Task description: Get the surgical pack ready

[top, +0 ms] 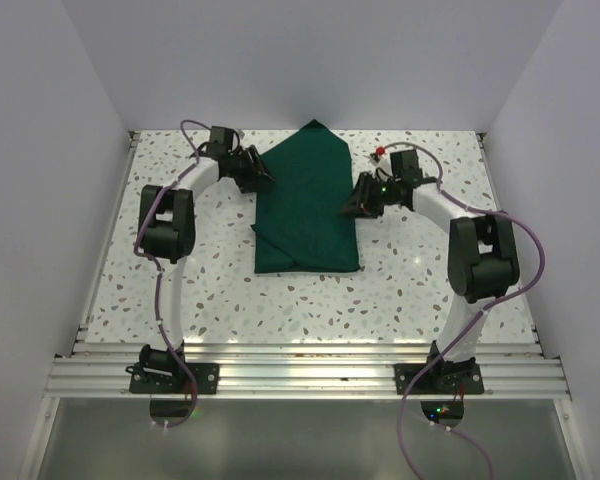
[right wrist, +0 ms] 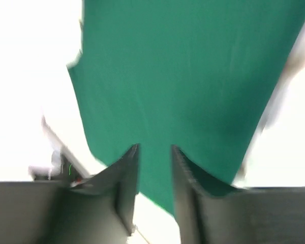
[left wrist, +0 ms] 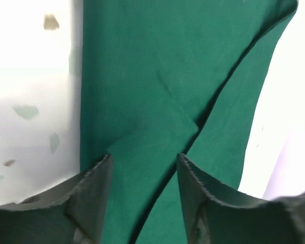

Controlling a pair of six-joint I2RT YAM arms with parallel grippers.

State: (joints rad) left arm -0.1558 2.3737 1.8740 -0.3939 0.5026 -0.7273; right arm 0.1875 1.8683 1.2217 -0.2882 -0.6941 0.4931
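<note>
My left gripper is farther out across the cloth (left wrist: 157, 101). My right gripper should move outward along the bundle's edge next and down onto the bundle's far part.
The surgical pack (top: 307, 205) is a dark green cloth bundle, folded to a long shape with a pointed far end, lying mid-table. No tray, instruments or packets show; the cloth hides whatever is inside. My left gripper (top: 262, 180) is at the bundle's upper left edge, jaws open, with folded layers of the cloth (left wrist: 157, 101) below and between them (left wrist: 144, 162). My right gripper (top: 352, 208) is at the bundle's right edge, jaws open over the cloth (right wrist: 183, 76), nothing gripped (right wrist: 155, 152).
A small red and white fitting (top: 379, 153) sits on the right arm, near the wrist. White walls close the table on three sides. An aluminium rail (top: 300, 375) runs along the near edge.
</note>
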